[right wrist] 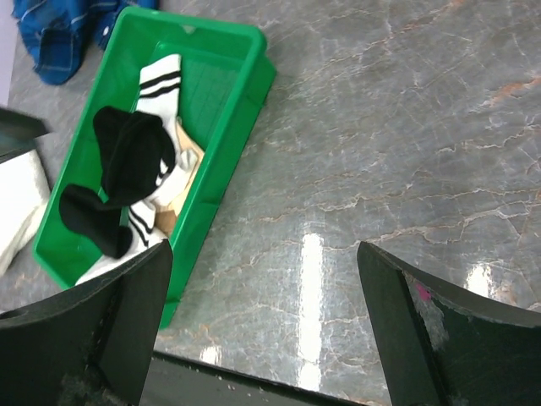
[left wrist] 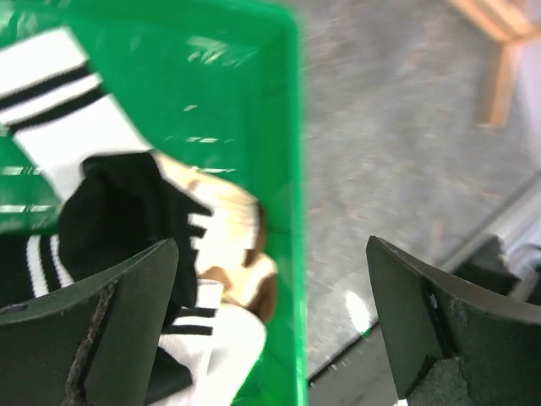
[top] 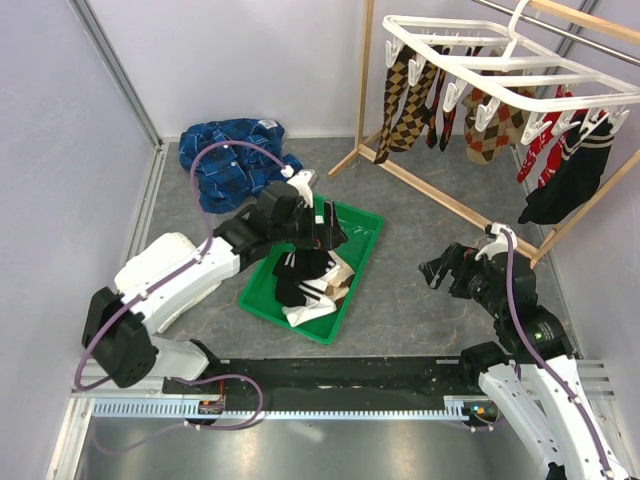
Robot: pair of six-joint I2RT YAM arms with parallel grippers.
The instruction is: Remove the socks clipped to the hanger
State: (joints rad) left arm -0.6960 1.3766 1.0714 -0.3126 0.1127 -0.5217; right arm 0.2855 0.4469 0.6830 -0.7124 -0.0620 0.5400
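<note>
The black sock's lower end [top: 541, 209] hangs free below the clips, so next I will tilt my right gripper up and move it outward, to the right in the top view, onto that end.
The white grid hanger [top: 500, 60] hangs at the back right. Brown argyle socks [top: 405, 95], red patterned socks [top: 545, 140] and black socks [top: 570, 180] dangle from its clips. A green tray [top: 365, 225] in the middle holds loose socks: a black one [left wrist: 118, 211], a white one with black stripes [left wrist: 59, 101] and a tan one [left wrist: 245, 279]. My left gripper [top: 320, 235] hovers over the tray's right wall [left wrist: 283, 169], open and empty [left wrist: 270, 338]. My right gripper [top: 445, 268] hangs open over bare tabletop [right wrist: 262, 330], right of the tray [right wrist: 237, 110].
A wooden pole stand [top: 450, 200] carries the hanger and its base runs across the table's right side. A crumpled blue plaid cloth [top: 235, 155] lies at the back left. White walls close in the left and back.
</note>
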